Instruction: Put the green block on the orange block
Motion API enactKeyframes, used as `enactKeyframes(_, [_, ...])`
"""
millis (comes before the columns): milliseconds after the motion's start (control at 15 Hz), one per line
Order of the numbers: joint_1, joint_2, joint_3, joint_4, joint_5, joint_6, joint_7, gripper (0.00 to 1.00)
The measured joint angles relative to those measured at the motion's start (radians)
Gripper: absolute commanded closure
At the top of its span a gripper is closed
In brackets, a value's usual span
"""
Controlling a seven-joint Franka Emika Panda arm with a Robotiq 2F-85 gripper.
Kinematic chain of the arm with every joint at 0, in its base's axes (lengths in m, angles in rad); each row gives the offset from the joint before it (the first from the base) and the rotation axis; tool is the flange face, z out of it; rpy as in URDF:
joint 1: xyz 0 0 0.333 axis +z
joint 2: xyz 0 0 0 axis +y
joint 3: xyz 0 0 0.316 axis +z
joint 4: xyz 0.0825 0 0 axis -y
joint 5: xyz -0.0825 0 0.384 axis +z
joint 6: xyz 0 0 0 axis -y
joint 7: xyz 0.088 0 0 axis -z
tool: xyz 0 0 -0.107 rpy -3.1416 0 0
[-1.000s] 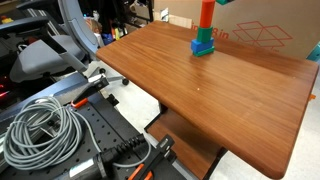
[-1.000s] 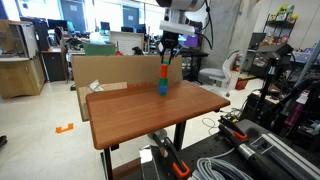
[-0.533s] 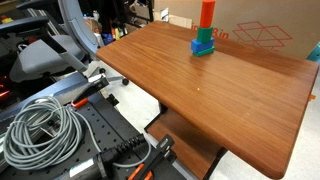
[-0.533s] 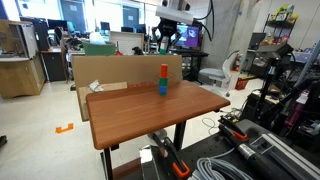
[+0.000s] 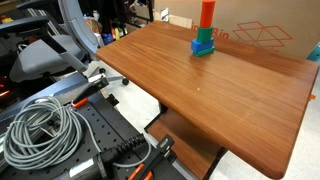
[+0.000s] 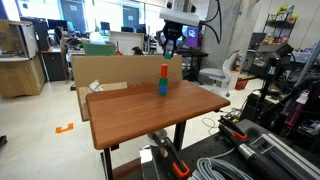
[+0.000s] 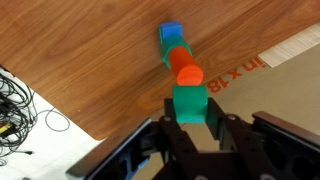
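Note:
The green block is still hanging above and off-center, so the gripper will next move down and slightly across onto the orange block's top (image 7: 189,76) and let go of the green block there.
In the wrist view my gripper (image 7: 190,118) is shut on the small teal-green block (image 7: 189,100). I look down past it at the top of the tall orange block (image 7: 185,72), which stands on a green piece (image 7: 177,54) and a blue piece (image 7: 171,34). The held block hangs above the orange block's top and a little to one side of it, not touching. In an exterior view the gripper (image 6: 170,42) is well above the orange block (image 6: 164,71). Another exterior view shows the orange block (image 5: 206,14) but no gripper.
The stack stands near the far edge of the wooden table (image 5: 200,95), which also shows from the side (image 6: 140,105). A large cardboard box (image 5: 262,32) stands right behind the stack. Coiled cables (image 5: 38,130) and clamps lie beside the table.
My gripper has risen from just above the stack's top to well above it and shifted slightly sideways, still holding the green block. The stack has not moved.

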Motion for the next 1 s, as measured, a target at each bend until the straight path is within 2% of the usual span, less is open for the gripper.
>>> enactKeyframes(1000, [0.000, 0.008, 0.004, 0.013, 0.031, -0.084, 0.052, 0.91])
